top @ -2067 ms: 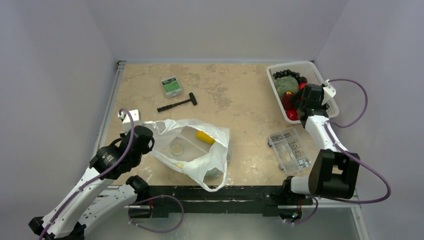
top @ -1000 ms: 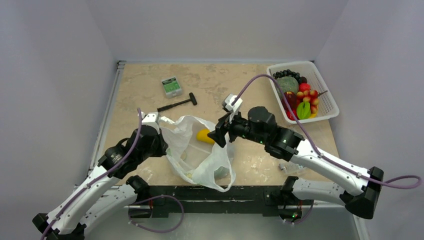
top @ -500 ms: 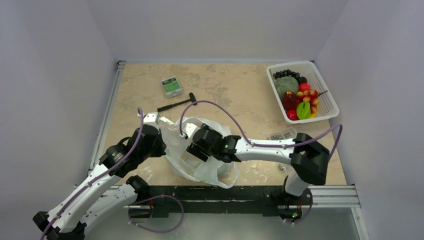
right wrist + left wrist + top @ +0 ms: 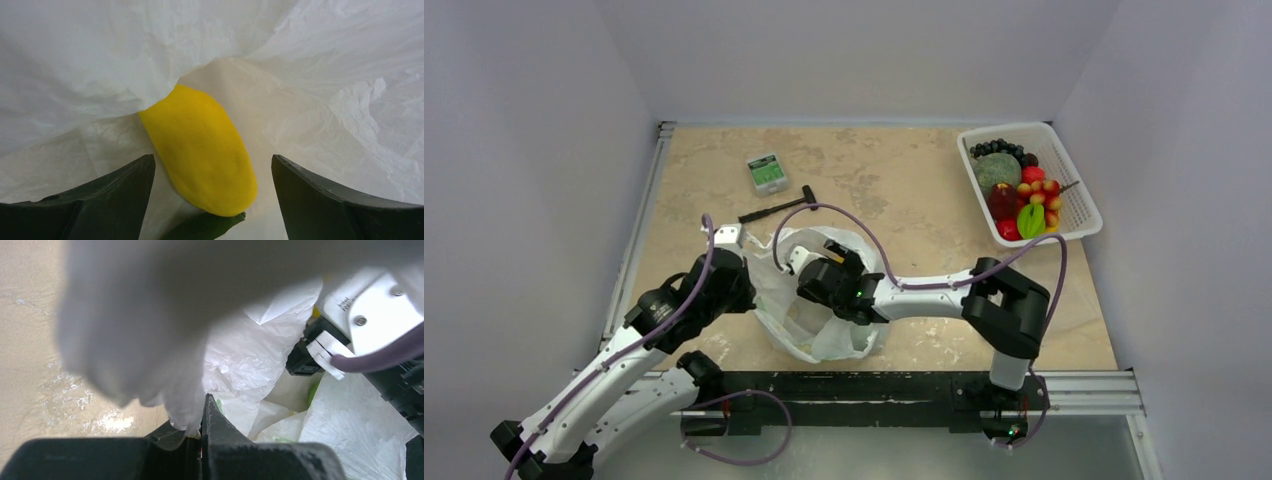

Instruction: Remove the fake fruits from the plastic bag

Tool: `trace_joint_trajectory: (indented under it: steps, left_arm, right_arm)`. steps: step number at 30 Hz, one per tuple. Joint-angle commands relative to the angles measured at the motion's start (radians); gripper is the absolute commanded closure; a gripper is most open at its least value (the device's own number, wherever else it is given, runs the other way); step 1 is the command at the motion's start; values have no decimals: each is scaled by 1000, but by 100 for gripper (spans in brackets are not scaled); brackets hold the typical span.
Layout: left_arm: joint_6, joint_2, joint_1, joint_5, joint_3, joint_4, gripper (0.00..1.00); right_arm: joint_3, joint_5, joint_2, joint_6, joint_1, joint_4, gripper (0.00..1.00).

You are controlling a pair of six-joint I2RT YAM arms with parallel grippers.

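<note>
The right gripper eases slightly down next and closes across the fruit's middle (image 4: 203, 153), since the yellow fake fruit already lies between its open fingers.
The white crinkly plastic bag (image 4: 826, 338) lies near the table's front edge, mouth held up. My left gripper (image 4: 204, 402) is shut on the bag's left rim, seen from above at the left gripper (image 4: 749, 273). My right gripper (image 4: 212, 157) is inside the bag, open wide. A yellow fake fruit (image 4: 200, 150) lies on the bag's floor between the right fingers (image 4: 105, 200), touching neither, beside a separate dark green fake vegetable. In the top view the fruit is hidden under the right wrist (image 4: 829, 283).
A white basket (image 4: 1079, 215) at the back right holds several fake fruits. A small green box (image 4: 767, 171) and a black hammer (image 4: 777, 207) lie behind the bag. The right arm's elbow (image 4: 1009, 300) stretches across the table's front right.
My right gripper has moved left from the basket and down into the bag, and its jaws have spread wider. The left gripper keeps its hold on the bag's rim.
</note>
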Motion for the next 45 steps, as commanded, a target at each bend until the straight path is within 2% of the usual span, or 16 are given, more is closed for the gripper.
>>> trace_joint_trajectory:
  steps: [1, 11, 15, 25, 31, 39, 45]
  left_arm:
    - [19, -9, -7, -5, 1, 46, 100]
    - [102, 36, -5, -28, 62, 5, 100]
    - [102, 51, -5, -6, 50, 28, 100]
    - [83, 49, -8, -34, 46, 20, 100]
    - [72, 42, -8, -68, 48, 7, 100]
    - [51, 12, -9, -148, 51, -20, 100]
    - [41, -8, -8, -186, 55, -37, 100]
  right_arm:
    - [44, 27, 42, 28, -19, 41, 17]
    - [56, -20, 75, 47, -20, 62, 38]
    - [47, -25, 65, 32, -19, 68, 52]
    - [28, -201, -52, 56, -11, 68, 76]
    - [53, -292, -102, 44, 16, 18, 99]
    - [47, -538, -204, 66, 24, 29, 100]
    - [11, -633, -292, 103, 24, 69, 100]
